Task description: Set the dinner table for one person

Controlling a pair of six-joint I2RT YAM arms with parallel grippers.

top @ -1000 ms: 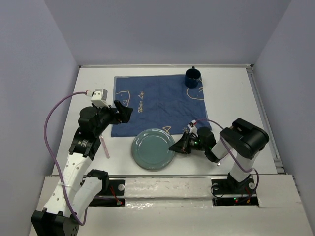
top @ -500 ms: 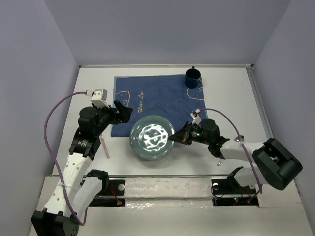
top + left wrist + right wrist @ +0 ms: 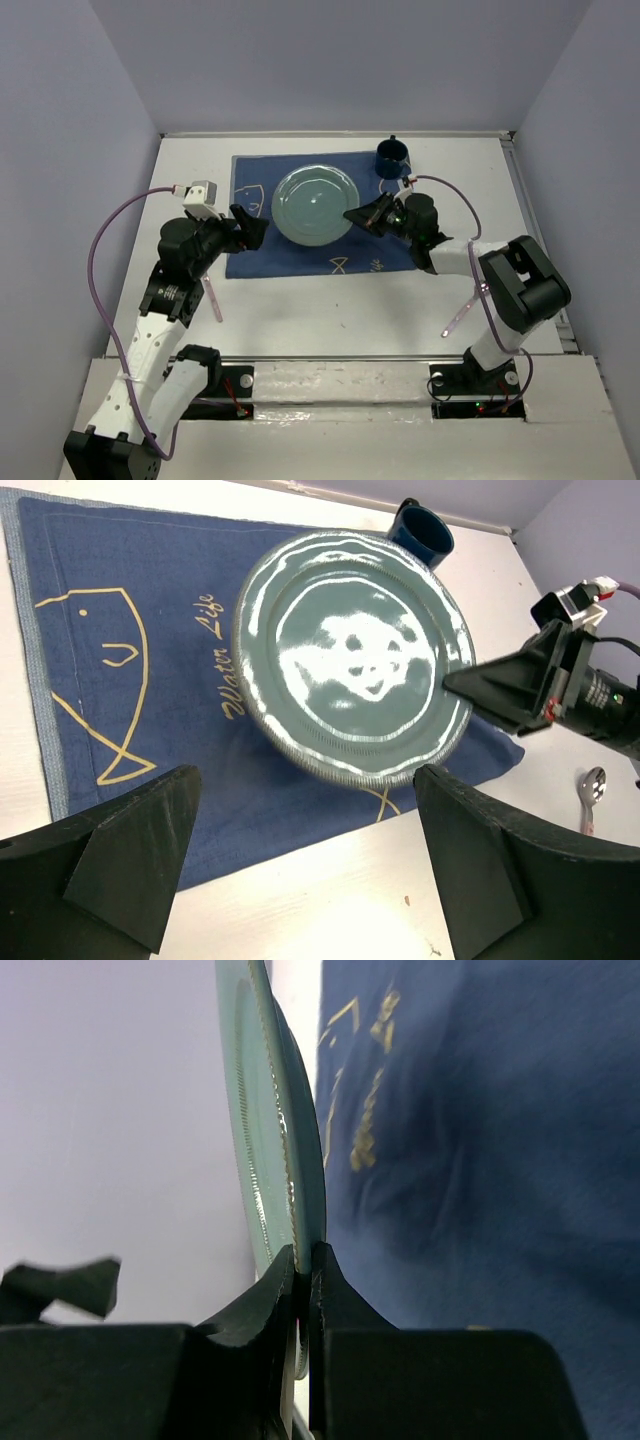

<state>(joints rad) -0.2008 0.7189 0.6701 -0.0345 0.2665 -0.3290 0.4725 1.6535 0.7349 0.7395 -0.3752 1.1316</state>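
Observation:
The right gripper lowers the plate flat onto the cloth's middle next, then opens.
A grey-green plate hangs just above the dark blue fish cloth on the white dinner table. My right gripper is shut on the plate's right rim. In the right wrist view the fingers pinch the rim of the plate edge-on over the cloth. My left gripper is open and empty at the cloth's left edge. Its view shows the plate beyond its fingers.
A dark blue mug stands on the cloth's far right corner, just behind the plate. A pink-handled spoon lies on the table at the near right. Another pink-handled utensil lies near the left arm.
My right gripper has carried the plate from the bare table at the near edge up and away onto the middle of the blue cloth. The left arm has not moved.

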